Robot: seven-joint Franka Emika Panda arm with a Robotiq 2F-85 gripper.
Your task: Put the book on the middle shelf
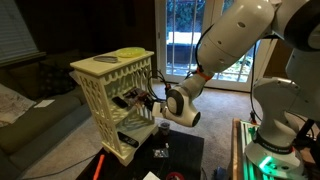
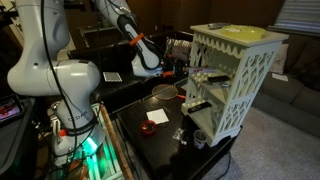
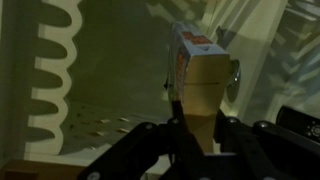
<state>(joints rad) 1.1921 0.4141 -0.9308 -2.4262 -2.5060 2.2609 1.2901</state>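
The book in my gripper is still in front of the rack's open side. It needs to go forward and down next onto the middle shelf's board [image 3: 98, 121], and my gripper will release it there.
My gripper [image 3: 198, 128] is shut on the book, which has a tan face and a reddish top edge, held upright between the fingers. In both exterior views the gripper [image 1: 152, 100] [image 2: 184, 72] reaches toward the open side of the cream-white lattice rack [image 1: 100, 100] [image 2: 250, 85] at the level of the middle shelf [image 1: 122, 108] [image 2: 203, 96]. The book is still just in front of the rack, higher than that shelf's board. In the wrist view the lattice side [image 3: 50, 70] stands to the left.
A yellow-green flat round thing [image 1: 128, 53] [image 2: 243, 32] lies on the rack's top. A dark bar [image 1: 126, 141] lies low in the rack. The black table holds a round dish [image 2: 163, 93], small red-white items [image 2: 157, 117] and a dark cup [image 1: 163, 128]. A sofa [image 1: 30, 110] stands behind.
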